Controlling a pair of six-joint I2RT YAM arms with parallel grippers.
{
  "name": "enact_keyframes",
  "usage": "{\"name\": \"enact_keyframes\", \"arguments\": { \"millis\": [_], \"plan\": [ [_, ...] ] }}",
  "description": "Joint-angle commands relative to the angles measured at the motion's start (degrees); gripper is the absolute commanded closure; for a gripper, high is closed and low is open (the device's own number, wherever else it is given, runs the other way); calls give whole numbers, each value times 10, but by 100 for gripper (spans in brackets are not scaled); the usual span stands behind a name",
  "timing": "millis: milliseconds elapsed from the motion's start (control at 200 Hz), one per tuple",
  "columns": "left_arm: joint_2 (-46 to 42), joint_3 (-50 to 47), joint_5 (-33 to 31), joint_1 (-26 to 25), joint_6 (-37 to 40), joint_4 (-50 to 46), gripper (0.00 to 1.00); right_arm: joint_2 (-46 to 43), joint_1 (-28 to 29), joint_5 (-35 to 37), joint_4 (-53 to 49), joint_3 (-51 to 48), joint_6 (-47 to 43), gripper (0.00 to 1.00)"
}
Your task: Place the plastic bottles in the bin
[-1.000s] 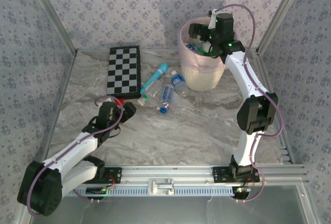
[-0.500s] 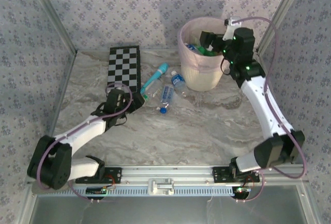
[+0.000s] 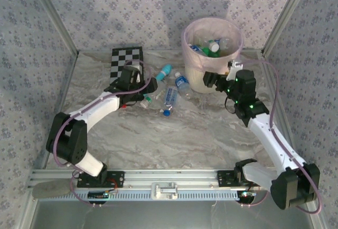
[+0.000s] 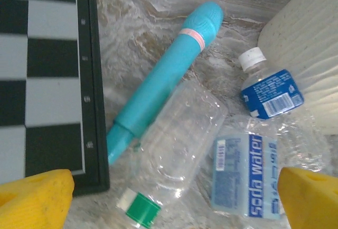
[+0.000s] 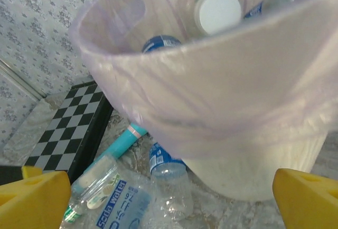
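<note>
I need to lower and turn my left gripper next, so its open fingers go around the sides of the green-capped bottle's clear body (image 3: 158, 90) (image 4: 177, 136) beside the wand. The bottle's body lies at a slant below.
Three plastic bottles lie on the table left of the bin (image 3: 207, 75): a clear one with a green cap (image 4: 171, 152), a crushed "soda water" one (image 4: 248, 179) and a blue-labelled one with a white cap (image 4: 271, 94) against the bin's wall (image 4: 309, 38). My left gripper (image 3: 150, 86) hovers open just over the green-capped bottle (image 3: 147, 101), with its yellow fingertips (image 4: 31, 197) wide apart and nothing between them. My right gripper (image 3: 212, 79) hangs open at the bin's near right side, below the pink liner (image 5: 222, 75). Several bottles (image 3: 211, 48) lie inside the bin.
A teal wand (image 3: 162, 73) lies beside the green-capped bottle, touching the black-and-white checkerboard (image 3: 125, 55) at the back left. Patterned walls close in the table on three sides. A metal rail (image 3: 169, 179) runs along the near edge.
My left arm swung forward and right from the table's left side to over the bottles. My right gripper drew back out of the bin and came down beside its front.
</note>
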Motion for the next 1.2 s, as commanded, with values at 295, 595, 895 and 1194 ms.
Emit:
{"name": "enact_keyframes", "arguments": {
  "millis": [295,595,895,1194],
  "plan": [
    [125,146,58,2,198,-154,8,-28,2,6,33,-85,60,0],
    [187,201,96,2,213,-189,11,-2,3,-3,45,-89,74,0],
    [259,257,99,2,222,-219,16,-16,4,4,26,-89,67,0],
    [293,265,103,-1,214,-223,20,-31,3,14,14,-86,64,0]
  ]
}}
